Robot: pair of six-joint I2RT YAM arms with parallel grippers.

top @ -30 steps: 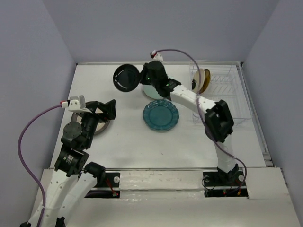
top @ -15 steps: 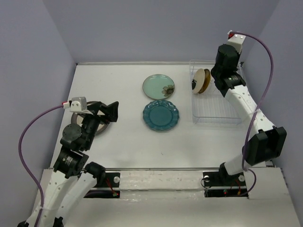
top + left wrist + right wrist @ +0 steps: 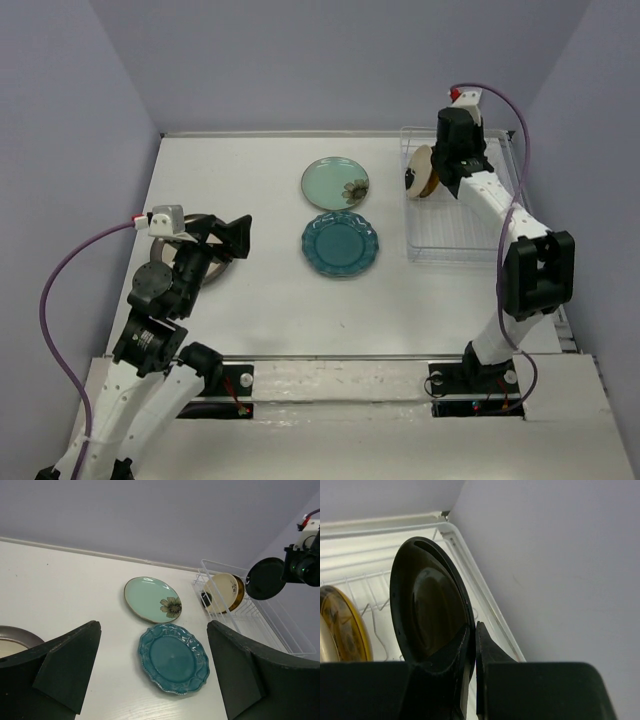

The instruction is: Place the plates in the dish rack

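Note:
I will next move my right gripper toward the amber plate, then lower the black plate into the rack slot beside it, because that slot is empty.
My right gripper is shut on the rim of the black plate and holds it upright over the clear dish rack. The amber plate and the cream plate with a black patch stand in the rack's far left slots, just left of the black plate. The mint flower plate and the scalloped teal plate lie flat mid-table. My left gripper is open and empty above the grey-rimmed beige plate at the left.
The rack's near slots hold nothing. The grey walls close in behind the rack and along its right side. Bare white table lies between the left gripper and the teal plate.
My right arm has swung from the far middle of the table over to the rack with the black plate, then shifted left toward the amber plate. The left arm has not moved.

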